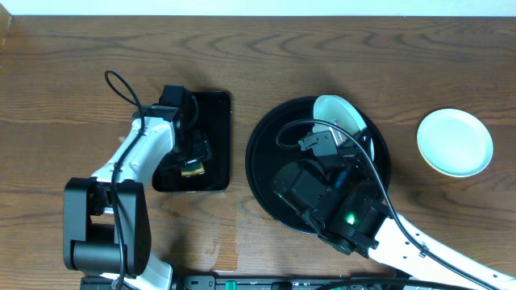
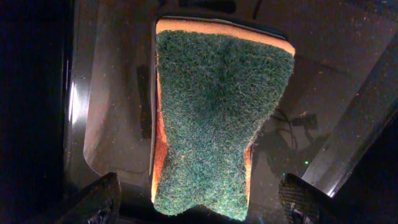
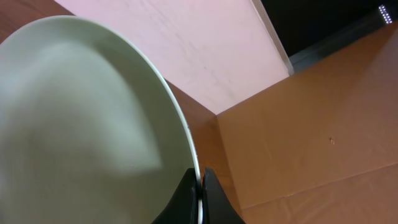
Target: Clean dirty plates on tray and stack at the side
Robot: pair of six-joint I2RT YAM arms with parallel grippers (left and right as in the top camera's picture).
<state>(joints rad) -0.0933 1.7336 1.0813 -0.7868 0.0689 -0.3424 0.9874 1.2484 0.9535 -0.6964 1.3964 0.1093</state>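
Note:
My right gripper swings to the right in the overhead view next, leveling the tilted plate to release it on the second pale plate (image 1: 455, 142), since that lies flat.
My right gripper (image 3: 200, 186) is shut on the rim of a pale mint-blue plate (image 3: 81, 124) and holds it tilted up on edge. In the overhead view this plate (image 1: 339, 113) stands over the far part of the round black tray (image 1: 262, 161), with my right gripper (image 1: 332, 138) just below it. A second pale plate (image 1: 455, 142) lies flat on the wood tabletop at the right. The pale yellow plate is in view at the right of the overhead view. My left gripper (image 2: 202, 202) is open, its fingers on either side of a green and orange sponge (image 2: 217, 112).
The sponge lies in a small rectangular black tray (image 1: 218, 113) left of the round tray, under my left arm (image 1: 137, 153). My right arm (image 1: 339, 209) covers much of the round tray. A cardboard box (image 3: 311, 124) shows in the right wrist view.

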